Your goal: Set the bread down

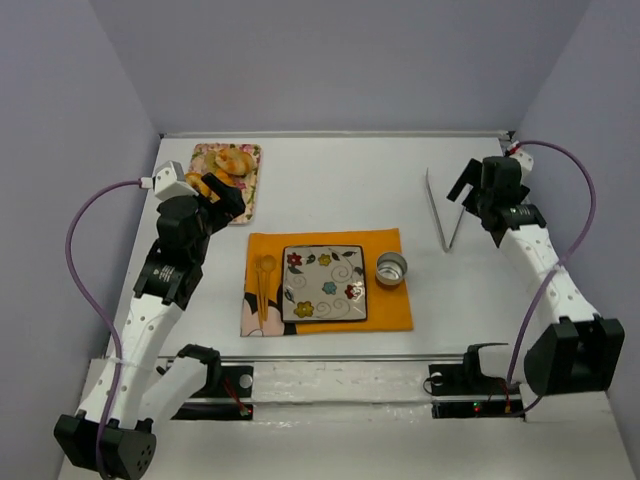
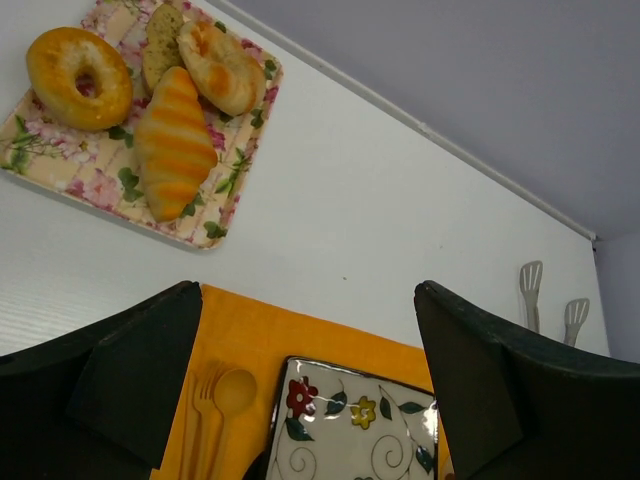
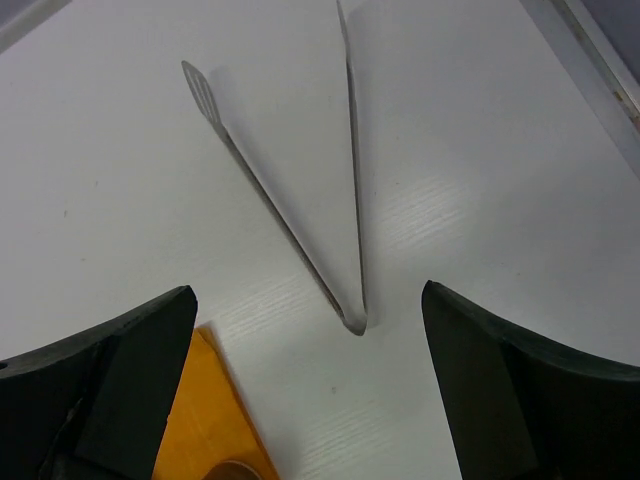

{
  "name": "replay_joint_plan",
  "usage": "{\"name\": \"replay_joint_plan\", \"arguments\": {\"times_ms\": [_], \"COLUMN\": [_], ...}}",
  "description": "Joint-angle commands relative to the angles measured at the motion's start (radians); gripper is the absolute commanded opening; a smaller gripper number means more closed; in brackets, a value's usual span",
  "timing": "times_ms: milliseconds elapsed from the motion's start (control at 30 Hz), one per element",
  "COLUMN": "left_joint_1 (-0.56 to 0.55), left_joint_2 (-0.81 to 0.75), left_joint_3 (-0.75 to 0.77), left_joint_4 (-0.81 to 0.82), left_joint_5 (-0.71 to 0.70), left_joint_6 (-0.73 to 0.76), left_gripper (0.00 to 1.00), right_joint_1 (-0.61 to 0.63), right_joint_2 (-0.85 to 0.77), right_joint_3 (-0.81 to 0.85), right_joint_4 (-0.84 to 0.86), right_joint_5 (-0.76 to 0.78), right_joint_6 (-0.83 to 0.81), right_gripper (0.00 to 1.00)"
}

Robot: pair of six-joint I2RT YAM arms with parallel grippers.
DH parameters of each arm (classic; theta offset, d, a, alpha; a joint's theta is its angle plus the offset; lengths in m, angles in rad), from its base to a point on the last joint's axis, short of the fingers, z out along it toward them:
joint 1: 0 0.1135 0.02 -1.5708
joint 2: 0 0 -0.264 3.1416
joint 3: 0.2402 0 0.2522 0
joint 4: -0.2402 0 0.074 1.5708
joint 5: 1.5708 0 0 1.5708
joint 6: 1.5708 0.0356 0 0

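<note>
The tongs (image 3: 300, 200) lie spread in a V. I should bring my open right gripper down astride the far half of the arm farther from the plate, then close.
The bread (image 2: 172, 140), a golden-orange ridged croissant, lies on a floral tray (image 2: 215, 232) in the left wrist view, beside a ring doughnut (image 2: 78, 77) and a round bun (image 2: 220, 67). My left gripper (image 2: 305, 290) is open and empty, raised above the table between the tray and the flowered square plate (image 2: 355, 420). In the top view the left gripper (image 1: 222, 195) hangs over the near part of the tray (image 1: 250, 150) and hides most of the croissant. My right gripper (image 1: 468, 195) is open and empty above the metal tongs (image 3: 300, 200).
The square plate (image 1: 323, 284) sits on an orange placemat (image 1: 390, 315) with a wooden fork and spoon (image 1: 263, 285) to its left and a small metal cup (image 1: 391, 268) to its right. The tongs (image 1: 445, 210) lie at the right. Walls enclose the table.
</note>
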Motion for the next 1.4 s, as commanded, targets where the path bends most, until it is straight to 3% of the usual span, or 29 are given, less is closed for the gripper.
{"name": "replay_joint_plan", "arguments": {"times_ms": [0,233,267,467,633,1000,1367], "left_joint_1": [0.003,0.003,0.004,0.004,0.004,0.004,0.004], "left_joint_2": [0.004,0.01,0.012,0.038,0.05,0.066,0.073], "left_joint_3": [-0.014,-0.027,-0.03,-0.028,-0.022,-0.024,-0.019], "left_joint_4": [0.085,0.101,0.107,0.119,0.119,0.127,0.124], "left_joint_5": [0.026,0.029,0.029,0.037,0.035,0.043,0.045], "left_joint_6": [0.03,0.039,0.041,0.049,0.058,0.065,0.068], "left_gripper": [0.99,0.99,0.99,0.99,0.99,0.99,0.99], "right_joint_1": [-0.047,-0.155,-0.155,-0.187,-0.187,-0.187,-0.205], "right_joint_2": [0.202,0.472,0.499,0.601,0.663,0.89,1.013], "right_joint_3": [0.197,0.351,0.382,0.547,0.557,0.629,0.704], "right_joint_4": [-0.006,-0.009,-0.035,-0.132,-0.125,-0.118,-0.114], "right_joint_5": [0.026,-0.09,-0.045,-0.147,-0.268,-0.179,-0.147], "right_joint_6": [-0.025,-0.047,-0.045,-0.013,0.035,0.064,0.085], "right_gripper": [1.0,1.0,1.0,0.96,0.96,0.93,0.76]}}
